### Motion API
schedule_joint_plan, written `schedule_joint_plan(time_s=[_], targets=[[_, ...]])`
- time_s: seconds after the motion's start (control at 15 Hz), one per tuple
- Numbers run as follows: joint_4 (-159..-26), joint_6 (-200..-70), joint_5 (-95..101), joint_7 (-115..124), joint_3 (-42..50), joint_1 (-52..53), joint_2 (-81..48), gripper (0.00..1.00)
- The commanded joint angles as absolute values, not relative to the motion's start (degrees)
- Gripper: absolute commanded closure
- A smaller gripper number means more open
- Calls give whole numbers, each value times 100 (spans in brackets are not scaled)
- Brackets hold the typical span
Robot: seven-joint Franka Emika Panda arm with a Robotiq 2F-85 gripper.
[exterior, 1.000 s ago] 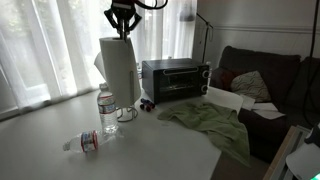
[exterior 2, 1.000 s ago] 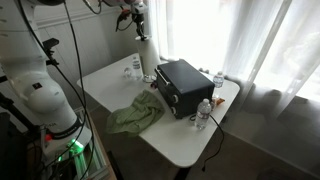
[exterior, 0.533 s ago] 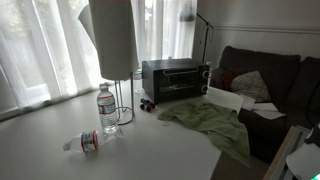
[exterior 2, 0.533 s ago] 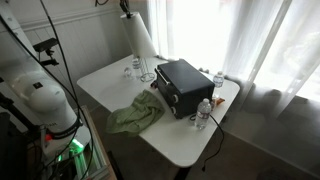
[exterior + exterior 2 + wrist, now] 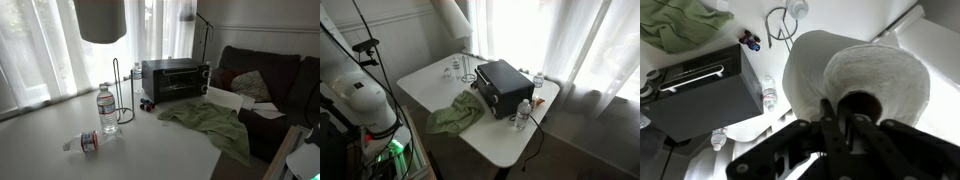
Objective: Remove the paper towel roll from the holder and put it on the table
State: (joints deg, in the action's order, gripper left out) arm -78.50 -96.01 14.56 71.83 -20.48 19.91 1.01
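The patch of bare tabletop beside the upright water bottle is empty, so I should carry the roll (image 5: 100,18) down there with my gripper, away from the holder, and let go of the roll's rim.
The paper towel roll (image 5: 100,18) hangs high above the table (image 5: 40,150), clear of the holder; only its lower part shows at the top edge in both exterior views (image 5: 451,17). The holder (image 5: 124,92), a thin dark wire stand, stands bare on the table next to an upright water bottle (image 5: 107,110), and also shows in an exterior view (image 5: 468,70). In the wrist view my gripper (image 5: 837,108) is shut on the roll's (image 5: 865,75) wall at its hollow core, with the holder (image 5: 780,22) far below. The gripper is out of both exterior views.
A black toaster oven (image 5: 175,78) stands behind the holder and a green cloth (image 5: 210,125) lies beside it. One bottle (image 5: 85,142) lies on its side near the front. More bottles (image 5: 525,112) stand by the oven. A dark sofa (image 5: 265,85) is beyond the table.
The roll has risen straight up off the holder's rod, from partly lifted to above the frame's top. The holder now stands bare and has stayed in place.
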Motion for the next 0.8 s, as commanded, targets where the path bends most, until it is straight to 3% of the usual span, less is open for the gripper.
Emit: schedule_joint_plan(time_s=[0.0, 0.73], targets=[[-7238, -9529, 1822, 6981, -2252, 2182, -447, 98], [-5810, -9957, 1457, 5543, -1665, 2749, -2901, 98]])
